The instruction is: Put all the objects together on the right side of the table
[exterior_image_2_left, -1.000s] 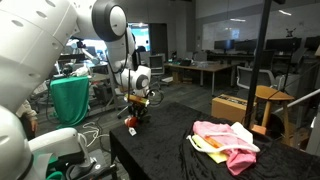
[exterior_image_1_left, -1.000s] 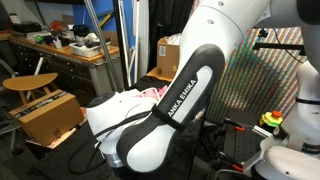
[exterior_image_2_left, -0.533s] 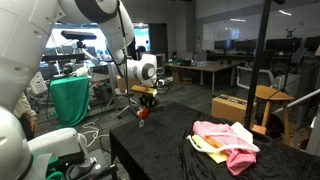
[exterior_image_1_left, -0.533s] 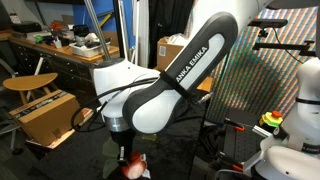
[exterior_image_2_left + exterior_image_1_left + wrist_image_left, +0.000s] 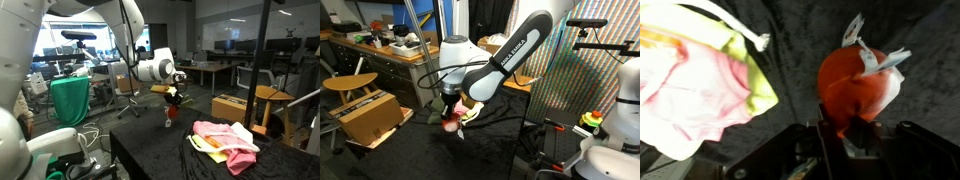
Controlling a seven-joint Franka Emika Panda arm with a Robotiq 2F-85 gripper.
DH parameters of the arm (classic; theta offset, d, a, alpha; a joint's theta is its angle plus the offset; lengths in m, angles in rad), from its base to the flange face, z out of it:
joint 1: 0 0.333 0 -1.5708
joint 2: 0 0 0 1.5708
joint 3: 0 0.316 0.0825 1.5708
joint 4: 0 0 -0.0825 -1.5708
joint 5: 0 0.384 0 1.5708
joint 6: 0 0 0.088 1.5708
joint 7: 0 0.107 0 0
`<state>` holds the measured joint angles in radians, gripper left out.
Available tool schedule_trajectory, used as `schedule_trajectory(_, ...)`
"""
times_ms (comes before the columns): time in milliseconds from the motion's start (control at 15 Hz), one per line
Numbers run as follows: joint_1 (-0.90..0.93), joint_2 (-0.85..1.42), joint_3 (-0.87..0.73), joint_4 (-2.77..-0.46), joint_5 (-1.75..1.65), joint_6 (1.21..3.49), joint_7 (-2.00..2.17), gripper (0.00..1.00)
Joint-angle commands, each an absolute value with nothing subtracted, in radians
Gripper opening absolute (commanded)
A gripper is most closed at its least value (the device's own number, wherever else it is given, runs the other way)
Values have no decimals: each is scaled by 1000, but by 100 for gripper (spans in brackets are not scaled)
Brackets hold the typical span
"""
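Observation:
The robot's gripper should first move across from beside the cloth pile, then lower and open, to get the red-orange object over the pink cloths.
My gripper (image 5: 837,135) is shut on a small red-orange soft object (image 5: 855,85) with white tags. It hangs above the black table in both exterior views (image 5: 450,122) (image 5: 170,111). A pile of pink, yellow and white cloths (image 5: 228,142) lies on the table (image 5: 150,150). The held object is up in the air beside that pile. In the wrist view the cloths (image 5: 700,75) fill the left side. In an exterior view the cloths (image 5: 473,108) show partly behind the gripper (image 5: 448,108).
A cardboard box (image 5: 365,113) next to a wooden stool stands beside the table. Another box (image 5: 232,104) and a wooden chair (image 5: 275,105) stand beyond the table. A green cloth (image 5: 70,100) hangs at the side. A cluttered workbench (image 5: 380,45) is behind.
The arm has carried the red-orange object up and across the table towards the cloth pile. The gripper stayed shut on it.

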<state>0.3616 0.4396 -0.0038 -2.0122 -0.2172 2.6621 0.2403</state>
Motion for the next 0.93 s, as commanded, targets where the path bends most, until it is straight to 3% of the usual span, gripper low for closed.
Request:
schedule_trajectory(0,359,408,-120,-2057,-318,2772,385,9)
schedule_trajectory(467,408,516,-382,-1962,-446,2829,702,9)
schedule_trajectory(867,395,623,-419,-1885,-428,2779,760,9)
